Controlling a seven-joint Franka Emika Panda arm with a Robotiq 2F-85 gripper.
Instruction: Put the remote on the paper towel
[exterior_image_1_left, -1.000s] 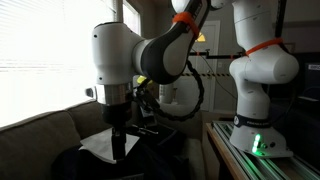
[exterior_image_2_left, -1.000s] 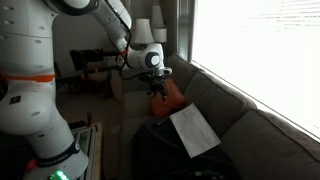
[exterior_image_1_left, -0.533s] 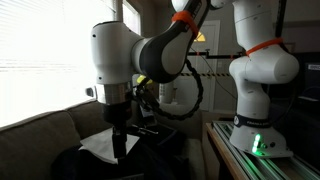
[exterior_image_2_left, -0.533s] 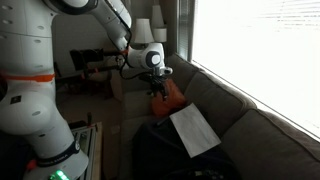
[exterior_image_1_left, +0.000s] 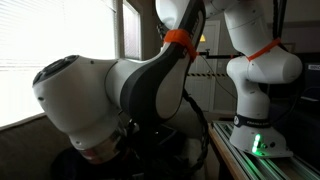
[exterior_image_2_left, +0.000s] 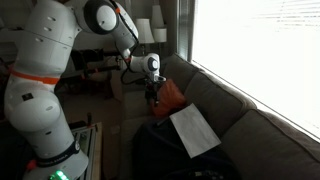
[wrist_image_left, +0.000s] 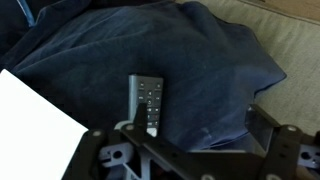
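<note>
The remote's pale pad (wrist_image_left: 152, 129) lies below the fingers and toward the left in the wrist view, so my gripper moves down and over onto it next.
In the wrist view the remote (wrist_image_left: 147, 103), a slim dark bar with small buttons, lies on a dark blue blanket (wrist_image_left: 200, 60). The paper towel (wrist_image_left: 35, 125) is a white sheet at the lower left, just beside the remote. My gripper (wrist_image_left: 196, 116) is open and empty above the blanket, and its left finger is close to the remote's near end. In an exterior view the gripper (exterior_image_2_left: 154, 90) hangs over the far end of the sofa, apart from the paper towel (exterior_image_2_left: 193, 130). The remote is too small to make out there.
An orange cushion (exterior_image_2_left: 173, 95) lies next to the gripper. The grey-beige sofa back (exterior_image_2_left: 250, 125) runs under the bright window. The blue blanket (exterior_image_2_left: 160, 145) covers the seat. A large white arm link (exterior_image_1_left: 100, 100) blocks most of an exterior view. The robot's base (exterior_image_1_left: 255, 135) stands beside the sofa.
The arm has changed posture: its white link now fills one exterior view and hides the paper towel there. The gripper stays over the sofa's far end, still open.
</note>
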